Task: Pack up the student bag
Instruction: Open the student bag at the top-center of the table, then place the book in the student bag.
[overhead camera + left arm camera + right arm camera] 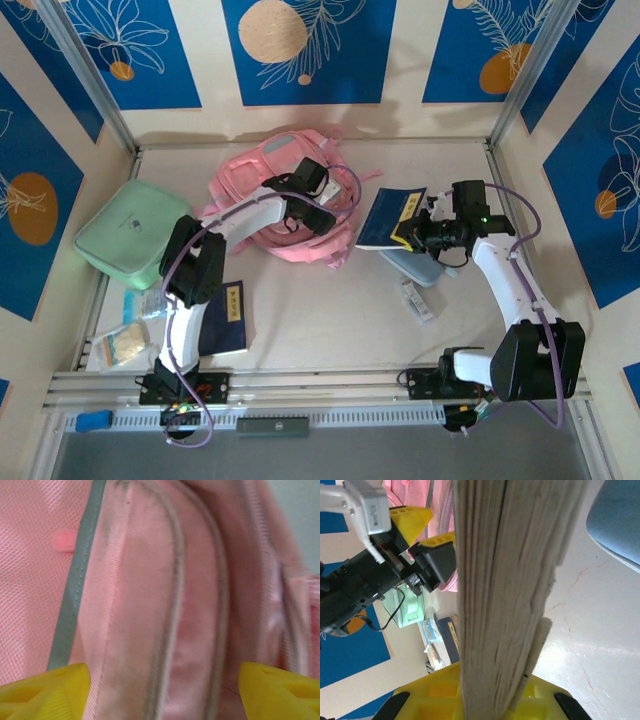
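My right gripper moves over to the pink backpack's near side next, lowers the book in and releases it. I still hold it outside the bag.
The student bag, a large pink backpack, lies at the back centre of the table. My left gripper hovers right over its near side. In the left wrist view pink fabric with grey zip lines spans the gap between the two yellow fingertips, which stand wide apart, open. My right gripper is shut on a dark blue book with a yellow label, held nearly flat, cover up, to the right of the bag. The book's page edges rise between the jaws in the right wrist view.
A mint-green zip case lies at the left. A second dark blue book lies by the left arm's base, with snack packets beside it. Below the held book lie a grey-blue case and a small white item.
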You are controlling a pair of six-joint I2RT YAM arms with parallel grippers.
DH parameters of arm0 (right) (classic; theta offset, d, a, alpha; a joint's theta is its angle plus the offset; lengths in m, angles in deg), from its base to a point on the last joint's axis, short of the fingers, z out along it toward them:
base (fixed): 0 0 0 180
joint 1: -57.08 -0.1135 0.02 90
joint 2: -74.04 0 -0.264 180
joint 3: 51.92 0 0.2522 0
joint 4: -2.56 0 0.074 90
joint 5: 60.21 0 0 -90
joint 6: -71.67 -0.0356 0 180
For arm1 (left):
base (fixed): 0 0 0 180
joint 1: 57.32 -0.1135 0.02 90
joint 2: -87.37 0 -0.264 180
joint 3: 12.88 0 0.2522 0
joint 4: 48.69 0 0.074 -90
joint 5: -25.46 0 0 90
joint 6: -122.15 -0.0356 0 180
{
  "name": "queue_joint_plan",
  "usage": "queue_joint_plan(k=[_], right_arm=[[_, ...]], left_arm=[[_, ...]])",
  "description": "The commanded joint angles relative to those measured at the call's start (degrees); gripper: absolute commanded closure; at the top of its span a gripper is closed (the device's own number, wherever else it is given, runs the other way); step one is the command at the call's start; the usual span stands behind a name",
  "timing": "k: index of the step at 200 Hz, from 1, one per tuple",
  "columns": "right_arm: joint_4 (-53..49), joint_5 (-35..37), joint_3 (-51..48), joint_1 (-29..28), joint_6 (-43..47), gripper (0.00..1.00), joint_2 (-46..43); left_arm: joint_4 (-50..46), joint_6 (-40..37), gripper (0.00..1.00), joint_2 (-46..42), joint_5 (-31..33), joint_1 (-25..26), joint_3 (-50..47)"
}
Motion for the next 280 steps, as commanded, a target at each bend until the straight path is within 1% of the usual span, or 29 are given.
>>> queue_joint_plan(k=[1, 22, 48, 66, 91, 116, 130, 156, 187, 211, 226, 237, 253, 280], right_arm=[[-0.1, -2.6, -0.3, 0.4, 1.2, 1.00, -0.7], [0.1, -3.3, -0.3, 0.6, 1.1, 1.00, 0.0], [-0.2, -3.2, -0.1, 0.8, 1.3, 1.00, 0.3], [-0.1, -3.6, 0.0, 1.0, 1.4, 1.00, 0.6], [-0.3, -3.7, 0.2, 1.1, 1.6, 1.00, 0.7], [-0.8, -3.6, 0.1, 1.1, 1.9, 1.00, 0.3], [-1.2, -3.9, 0.1, 1.1, 2.1, 1.00, 0.1], [-2.3, -5.6, 0.2, 1.1, 2.9, 1.00, -0.6], [-3.5, -8.2, -0.2, 0.6, 3.6, 1.00, -1.9], [-3.7, -10.0, -0.3, -1.9, 4.3, 1.00, -2.1], [-2.5, -9.5, -0.5, -4.7, 3.8, 1.00, -1.9], [-0.1, -8.7, -1.4, -7.2, 1.9, 1.00, -1.2], [7.0, -8.2, -3.5, -11.2, -1.4, 1.00, 0.7], [17.8, -6.2, -2.1, -17.3, -2.0, 1.00, 8.4]], left_arm=[[0.4, -1.4, 0.25, 2.4, 2.7, -1.7, 3.0], [-0.3, -2.0, 0.30, 5.0, 4.4, -2.5, 4.7], [-0.2, -3.2, 0.43, 6.0, 4.0, -3.0, 4.7], [-0.4, -3.3, 0.56, 6.1, 4.4, -3.4, 5.0], [-0.7, -3.6, 0.79, 4.6, 3.1, -3.7, 5.2], [-2.1, -3.3, 1.00, 1.4, 1.1, -3.6, 5.6], [-3.2, -2.4, 1.00, -1.5, 0.0, -3.6, 5.6], [-2.2, -1.0, 1.00, -8.5, -5.9, -3.5, 3.4], [-2.8, -1.3, 1.00, -14.2, -7.4, -3.6, 3.8], [-3.7, -3.0, 1.00, -17.3, -8.7, -3.5, 5.0], [-3.9, -3.4, 1.00, -19.1, -10.0, -3.5, 5.7], [-3.7, -3.1, 1.00, -20.3, -11.0, -3.6, 5.7], [-3.5, -2.4, 1.00, -21.7, -12.0, -3.5, 5.2], [-1.4, -0.9, 1.00, -23.7, -13.4, -3.6, 2.9]])
